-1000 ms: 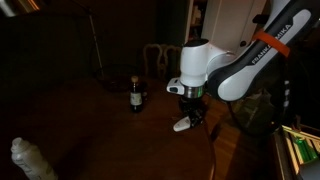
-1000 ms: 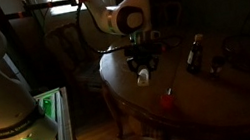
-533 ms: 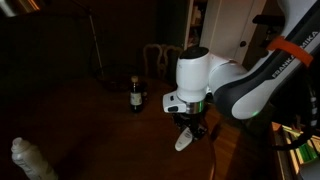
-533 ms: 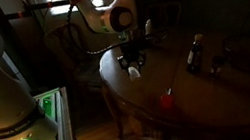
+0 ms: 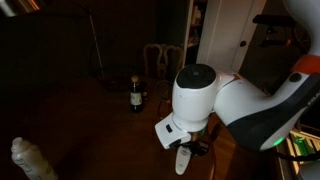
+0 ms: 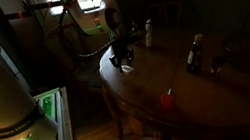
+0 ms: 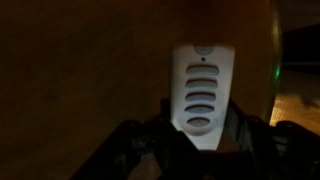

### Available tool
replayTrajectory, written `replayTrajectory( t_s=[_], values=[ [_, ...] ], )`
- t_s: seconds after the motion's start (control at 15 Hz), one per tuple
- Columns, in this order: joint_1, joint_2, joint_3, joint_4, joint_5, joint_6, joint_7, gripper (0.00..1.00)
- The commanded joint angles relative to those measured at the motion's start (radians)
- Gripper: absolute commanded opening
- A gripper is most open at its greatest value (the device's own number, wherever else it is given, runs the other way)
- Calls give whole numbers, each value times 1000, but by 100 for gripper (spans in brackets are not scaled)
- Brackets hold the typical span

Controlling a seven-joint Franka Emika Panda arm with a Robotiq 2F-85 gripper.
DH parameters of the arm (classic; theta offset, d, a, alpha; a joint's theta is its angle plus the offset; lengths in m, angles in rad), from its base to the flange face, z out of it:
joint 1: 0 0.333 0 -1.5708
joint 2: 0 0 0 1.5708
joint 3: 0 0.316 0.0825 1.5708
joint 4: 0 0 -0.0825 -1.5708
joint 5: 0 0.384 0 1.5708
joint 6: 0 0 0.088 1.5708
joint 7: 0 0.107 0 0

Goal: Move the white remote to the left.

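The white remote still hangs tilted above the table, so my gripper must next lower to the bare tabletop near the round edge (image 6: 119, 75) and release it.
The white remote (image 7: 203, 90), slim with a row of dark oval buttons, fills the middle of the wrist view. My gripper (image 7: 200, 138) is shut on its near end. In both exterior views the remote (image 5: 183, 160) (image 6: 127, 69) hangs tilted from the gripper (image 5: 190, 148) (image 6: 121, 58), just above the dark round wooden table (image 6: 129, 95) near its edge. Whether the remote touches the table cannot be told.
A dark bottle (image 5: 136, 95) (image 6: 195, 54) stands further in on the table. A small red object (image 6: 168, 100) lies near the table's front edge. A pale opaque bottle (image 5: 30, 160) stands at the corner. A chair (image 5: 160, 58) is behind the table.
The arm has carried the remote across the table, away from the bottle and toward the table's edge; in one exterior view it has come nearer the camera and lower. The grip has not changed.
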Motion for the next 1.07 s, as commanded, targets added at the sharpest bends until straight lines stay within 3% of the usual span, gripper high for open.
replayTrajectory(
  t_s=[0.0, 0.2, 0.67, 0.73, 0.8, 1.0],
  values=[
    [23, 41, 41, 18, -28, 5, -108, 29],
    [23, 69, 81, 27, -5, 17, -244, 29],
    [3, 161, 90, 93, 7, 72, -526, 29],
    [-2, 173, 95, 107, 23, 62, -560, 79],
    [-6, 178, 97, 112, 33, 63, -584, 80],
    [-19, 153, 108, 109, 79, 84, -630, 99]
  ],
)
